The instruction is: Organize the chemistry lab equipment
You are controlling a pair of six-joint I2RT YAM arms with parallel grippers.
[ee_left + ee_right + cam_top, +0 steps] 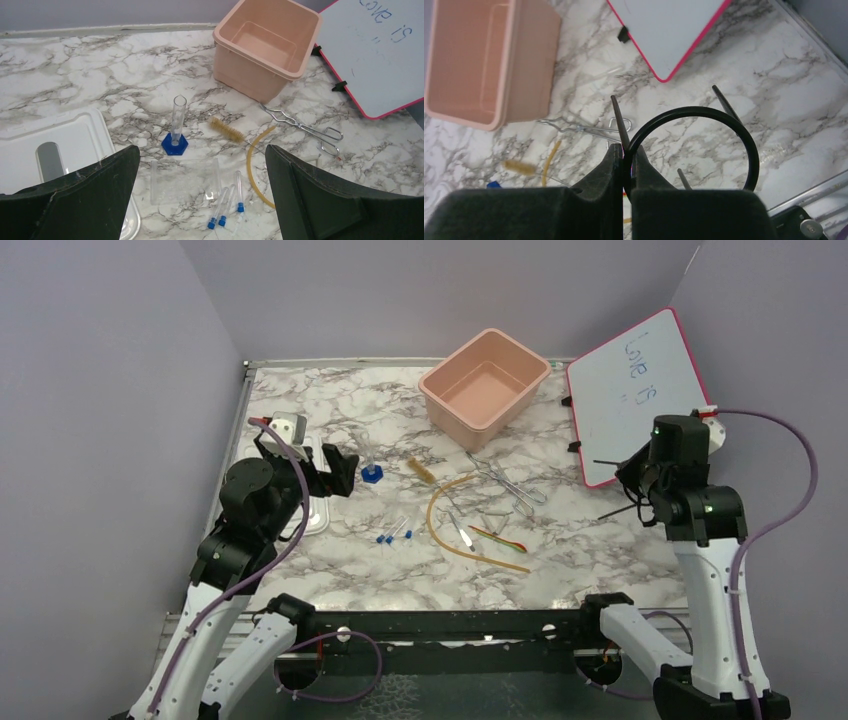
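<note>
I should swing my right gripper outward, lower the tripod [694, 109] into the empty pink bin and let go, since the bin is to the gripper's left in the top view.
My right gripper [626, 150] is shut on the rim of the black wire ring tripod [694, 109] and holds it in the air at the table's right side [618, 508]. My left gripper [201, 150] is open and empty above the left of the table [335, 472]. Below and ahead of it stand a blue hexagonal base with a clear cylinder [175, 145], three blue-capped tubes [225, 210] and a clear plastic piece [185, 180]. The tan rubber tube [431, 512], metal tongs [505, 480], spatula [462, 532] and a bristle brush [225, 129] lie mid-table.
The pink bin [450, 408] stands open at the back centre. The pink-framed whiteboard [640, 390] leans at the back right. A white lid [55, 135] lies at the left, under my left gripper. A red, yellow and green strip [500, 538] lies by the tube.
</note>
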